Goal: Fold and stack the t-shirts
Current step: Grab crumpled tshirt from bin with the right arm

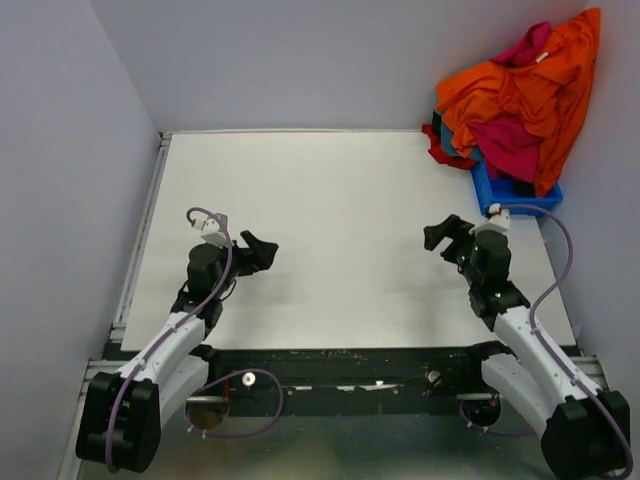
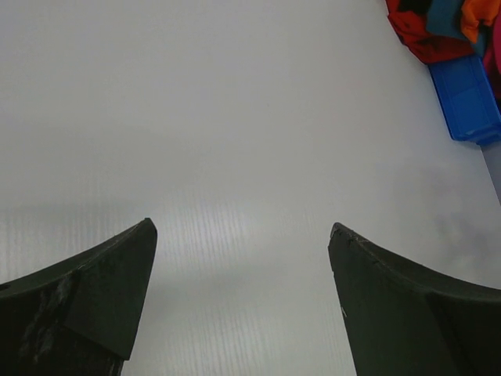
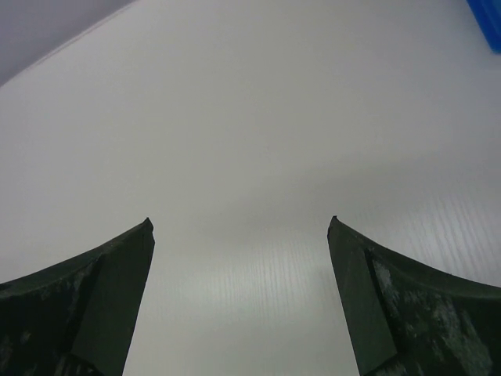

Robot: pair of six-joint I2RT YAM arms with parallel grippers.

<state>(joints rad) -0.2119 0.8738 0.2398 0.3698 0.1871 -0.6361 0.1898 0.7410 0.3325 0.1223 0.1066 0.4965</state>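
The right gripper moves up and outward over the bin point(image 1: 515, 190) next and closes on the orange t-shirt's upper fold point(image 1: 550, 103), since that fold lies uncovered outward of it.
The t-shirts point(image 1: 520, 100) lie heaped in the far right corner: bright orange on top, magenta-pink and red beneath, spilling over a blue bin point(image 1: 515, 190). A red and orange edge of the t-shirts point(image 2: 427, 35) shows at the top right of the left wrist view. My left gripper point(image 1: 262, 252) hovers low over the white table point(image 1: 340, 220) at the near left, open and empty. My right gripper point(image 1: 440, 236) hangs at the near right, also open with nothing between its fingers, well short of the heap.
The blue bin point(image 2: 470, 98) stands against the right wall; only its corner point(image 3: 489, 19) shows in the right wrist view. Grey walls close the table at the back, left and right. A black frame rail point(image 1: 340, 365) runs along the near edge.
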